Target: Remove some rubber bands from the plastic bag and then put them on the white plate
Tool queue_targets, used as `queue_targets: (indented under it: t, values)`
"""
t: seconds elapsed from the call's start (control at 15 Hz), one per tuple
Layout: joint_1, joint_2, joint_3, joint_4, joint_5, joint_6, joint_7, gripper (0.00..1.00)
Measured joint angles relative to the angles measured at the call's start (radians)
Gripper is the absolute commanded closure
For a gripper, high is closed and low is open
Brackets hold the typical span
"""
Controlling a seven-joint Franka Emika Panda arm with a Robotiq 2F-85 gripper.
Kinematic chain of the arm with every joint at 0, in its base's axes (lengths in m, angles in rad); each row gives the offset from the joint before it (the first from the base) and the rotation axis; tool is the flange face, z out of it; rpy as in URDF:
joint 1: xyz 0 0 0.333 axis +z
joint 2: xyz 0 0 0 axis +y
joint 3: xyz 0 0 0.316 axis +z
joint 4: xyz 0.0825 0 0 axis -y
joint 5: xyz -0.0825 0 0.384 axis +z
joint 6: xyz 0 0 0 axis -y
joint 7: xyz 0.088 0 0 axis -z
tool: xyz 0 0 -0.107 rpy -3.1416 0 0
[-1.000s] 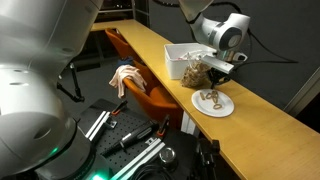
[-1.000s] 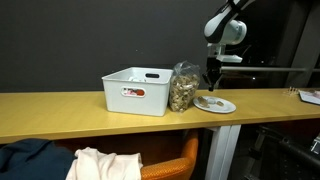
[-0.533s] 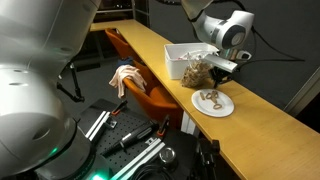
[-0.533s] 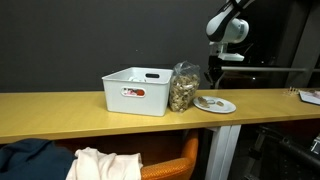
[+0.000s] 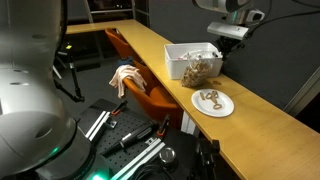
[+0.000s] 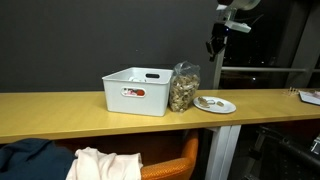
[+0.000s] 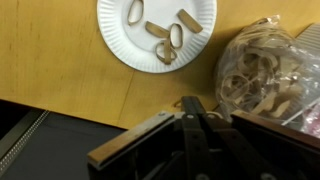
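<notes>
Next, my gripper goes down toward the right in the wrist view and releases the rubber band at the bag's open top (image 6: 187, 68) (image 7: 262, 62), since that lies below on that side.
The clear plastic bag (image 5: 199, 70) full of tan rubber bands stands on the wooden counter, next to the white plate (image 5: 213, 102). The plate holds several rubber bands (image 7: 163, 37). The bag (image 6: 183, 88) and plate (image 6: 215, 104) show in both exterior views. My gripper (image 5: 223, 40) hangs high above the bag, also seen in an exterior view (image 6: 214, 46). In the wrist view its fingers (image 7: 194, 103) are pressed together, with a thin pale rubber band (image 7: 181, 100) on the counter beyond their tips. The bag (image 7: 262, 75) lies to the right and the plate (image 7: 120, 40) at the upper left.
A white plastic bin (image 6: 138, 90) stands on the counter beside the bag, away from the plate. An orange chair with a cloth (image 5: 125, 76) sits beside the counter. The counter's edge (image 7: 90, 112) runs under the gripper, with the dark wall beyond.
My gripper has risen from just above the bag and plate to well above them, fingers still together. The bag, the plate and its bands have not moved.
</notes>
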Motion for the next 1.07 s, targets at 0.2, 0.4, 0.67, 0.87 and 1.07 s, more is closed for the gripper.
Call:
queue_targets:
  t: [0.2, 0.4, 0.67, 0.87, 1.07]
  values:
    - [0.029, -0.007, 0.019, 0.003, -0.001, 0.069, -0.074, 1.00]
    - [0.062, 0.020, 0.048, 0.011, -0.003, 0.154, -0.136, 1.00]
    - [0.113, 0.057, 0.066, 0.030, -0.023, 0.164, -0.144, 1.00]
    - [0.124, 0.106, 0.071, 0.052, -0.024, 0.157, -0.145, 1.00]
    - [0.123, 0.154, 0.070, 0.081, -0.024, 0.149, -0.143, 0.73]
